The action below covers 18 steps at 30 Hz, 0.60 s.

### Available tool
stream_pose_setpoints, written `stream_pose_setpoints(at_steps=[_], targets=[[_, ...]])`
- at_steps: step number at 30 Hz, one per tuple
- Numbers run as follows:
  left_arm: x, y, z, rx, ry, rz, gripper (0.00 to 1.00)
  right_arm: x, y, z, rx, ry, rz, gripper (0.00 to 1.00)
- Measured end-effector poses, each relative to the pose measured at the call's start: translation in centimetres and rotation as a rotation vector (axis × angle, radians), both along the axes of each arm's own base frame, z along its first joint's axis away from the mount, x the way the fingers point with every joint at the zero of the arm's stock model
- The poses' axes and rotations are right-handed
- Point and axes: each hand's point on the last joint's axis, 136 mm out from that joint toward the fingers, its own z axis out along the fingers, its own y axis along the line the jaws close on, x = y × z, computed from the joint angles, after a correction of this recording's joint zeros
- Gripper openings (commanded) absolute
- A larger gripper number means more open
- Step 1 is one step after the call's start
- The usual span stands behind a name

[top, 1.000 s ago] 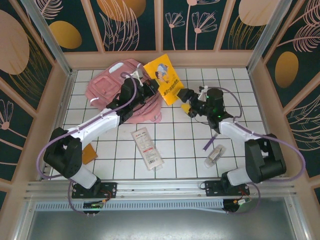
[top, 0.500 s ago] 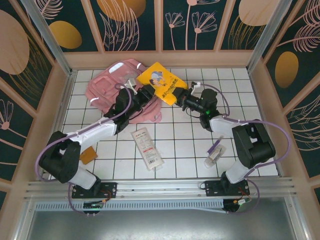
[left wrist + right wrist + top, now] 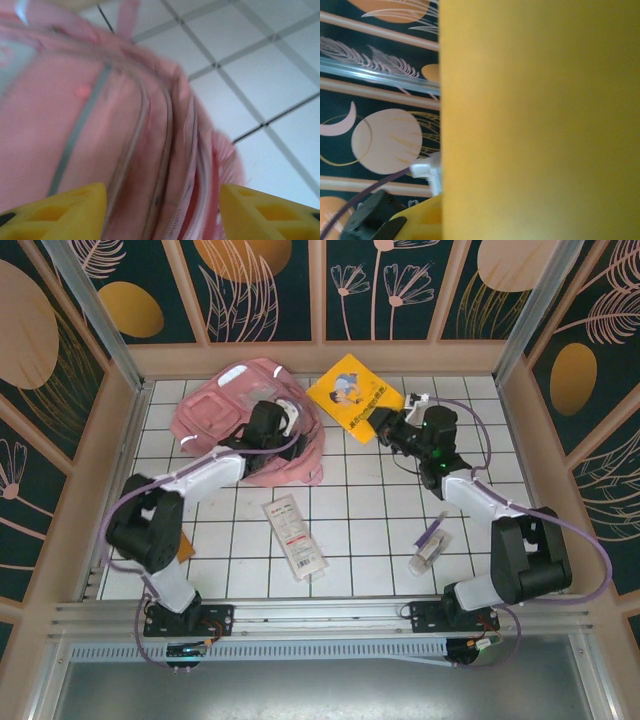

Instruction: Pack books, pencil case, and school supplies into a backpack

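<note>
I will move the yellow book (image 3: 355, 398) across with my right gripper and let it go in that zip opening (image 3: 310, 436), since the pink backpack's zip edge is unzipped beside the book, though the gap is still narrow.
The pink backpack (image 3: 225, 415) lies at the back left, and in the left wrist view its zip edge (image 3: 185, 165) runs between my two yellow fingers. My left gripper (image 3: 290, 422) hangs open over the backpack's right side, holding nothing. To the right of the backpack, the yellow book (image 3: 355, 398) is held tilted above the floor, my right gripper (image 3: 384, 424) shut on its lower right corner. The book's plain yellow cover (image 3: 540, 120) hides most of the right wrist view beside one finger (image 3: 420, 222). On the tiles lie the white pencil case (image 3: 295, 537), the purple pen (image 3: 432, 532) and the whitish tube (image 3: 427, 553).
A small orange-brown object (image 3: 180, 546) lies by the left arm's base. Wooden walls (image 3: 320, 358) close in the white tiled floor on the back and both sides. Open tiles stretch between the pencil case and the pen.
The left gripper let go of the book, opened and drew back over the backpack. The right gripper shut on the book and carried it to the right.
</note>
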Motion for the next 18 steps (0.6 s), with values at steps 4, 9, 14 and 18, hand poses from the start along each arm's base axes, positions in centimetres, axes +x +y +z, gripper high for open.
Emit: stream_pose_setpoints(at_steps=[4, 9, 14, 18], targets=[[0.2, 0.4, -5.5, 0.131, 0.117, -0.018, 0.21, -0.4, -0.6, -1.1, -0.047, 0.021, -0.012, 0.0], [1.6, 0.4, -4.9, 0.183, 0.126, 0.005, 0.0, -1.4, -0.6, -2.7, -0.108, 0.06, 0.022, 0.0], [1.9, 0.6, 0.8, 0.133, 0.022, 0.023, 0.0, -2.9, 0.5, -4.6, -0.147, 0.138, 0.136, 0.0], [1.9, 1.3, 8.9, 0.046, -0.135, 0.059, 0.0, -4.4, 1.7, -6.1, -0.146, 0.199, 0.226, 0.0]])
